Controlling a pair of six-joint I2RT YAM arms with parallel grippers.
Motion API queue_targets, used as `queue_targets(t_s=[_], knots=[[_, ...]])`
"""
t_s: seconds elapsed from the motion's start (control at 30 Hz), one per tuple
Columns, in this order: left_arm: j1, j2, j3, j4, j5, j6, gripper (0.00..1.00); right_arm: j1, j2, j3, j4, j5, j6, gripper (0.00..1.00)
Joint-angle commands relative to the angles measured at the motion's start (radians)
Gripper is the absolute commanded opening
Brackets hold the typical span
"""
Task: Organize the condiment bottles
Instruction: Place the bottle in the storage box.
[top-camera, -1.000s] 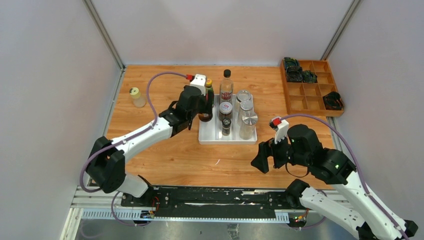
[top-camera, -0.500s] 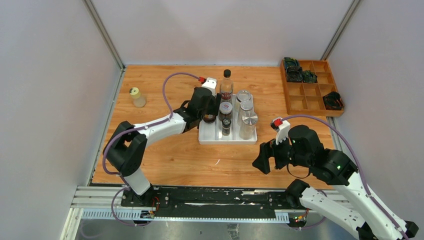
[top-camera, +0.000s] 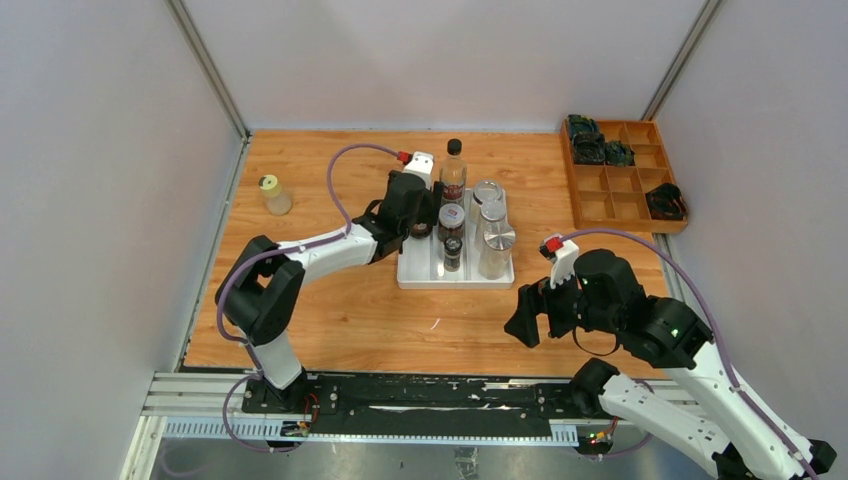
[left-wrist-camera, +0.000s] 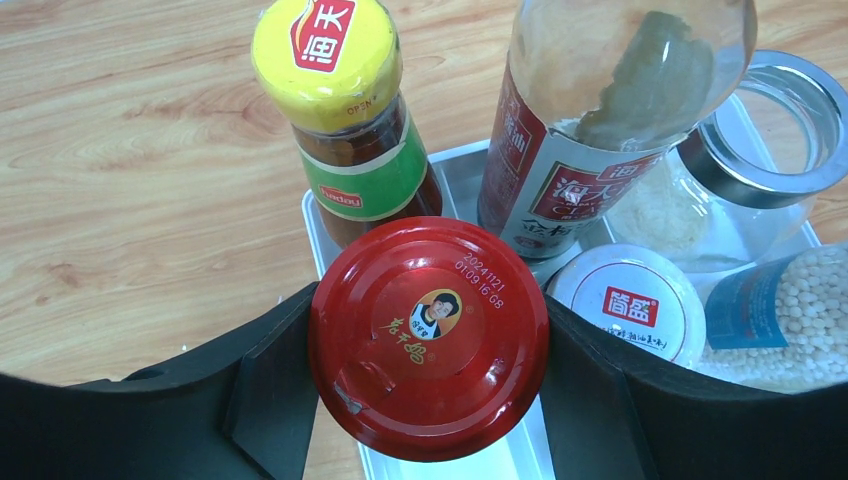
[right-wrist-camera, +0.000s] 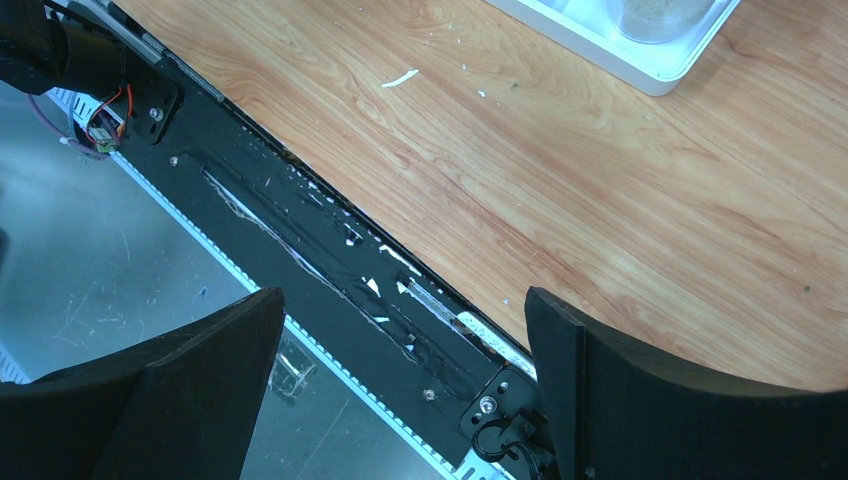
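The red-lidded jar (left-wrist-camera: 428, 338) in my left gripper will go down slightly next, into the tray (top-camera: 424, 264) just in front of the green-labelled bottle.
My left gripper (top-camera: 421, 216) is shut on a red-lidded jar (left-wrist-camera: 428, 338), its fingers (left-wrist-camera: 262, 372) pressed against both sides of the lid, over the left column of the white tray (top-camera: 424, 264). Just beyond it, the wrist view shows a yellow-capped green-labelled bottle (left-wrist-camera: 338, 95) and the tall clear bottle (left-wrist-camera: 560, 150). The tray also holds the black-capped bottle (top-camera: 453, 166), a white-lidded jar (top-camera: 451, 215), a small dark shaker (top-camera: 452, 249) and three silver-lidded clear jars (top-camera: 496, 240). A pale yellow-capped bottle (top-camera: 272, 195) stands alone at the far left. My right gripper (top-camera: 528, 322) is open and empty.
A wooden compartment box (top-camera: 625, 182) with dark green-black objects sits at the back right. Grey walls close in both sides and the back. The right wrist view shows the black base rail (right-wrist-camera: 330, 230) along the table's near edge.
My left gripper moved down and a little right with the red-lidded jar over the tray's left column, then held nearly still. The right arm has not moved.
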Motion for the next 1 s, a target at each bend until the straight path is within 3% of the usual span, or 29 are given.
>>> queue_targets(t_s=[0.0,0.33,0.53,0.83,0.87,0.97], knots=[[0.009,0.001,-0.004,0.151,-0.03,-0.003,0.53,0.014,-0.001,-0.01,-0.011,0.003,0.008,0.96],[0.009,0.027,-0.049,0.155,-0.045,-0.037,0.53,0.014,-0.002,-0.02,-0.006,-0.002,0.015,0.96],[0.009,-0.01,-0.093,0.138,-0.058,-0.071,0.59,0.015,-0.007,-0.024,-0.005,-0.004,0.015,0.96],[0.002,-0.135,-0.132,-0.06,-0.077,-0.157,0.89,0.014,0.002,-0.027,0.01,-0.013,0.017,0.96],[-0.001,-0.153,-0.136,-0.08,-0.069,-0.164,0.98,0.014,0.003,-0.028,0.011,-0.015,0.017,0.96],[-0.018,-0.185,-0.119,-0.157,-0.058,-0.166,1.0,0.015,0.008,-0.032,0.021,-0.02,0.016,0.96]])
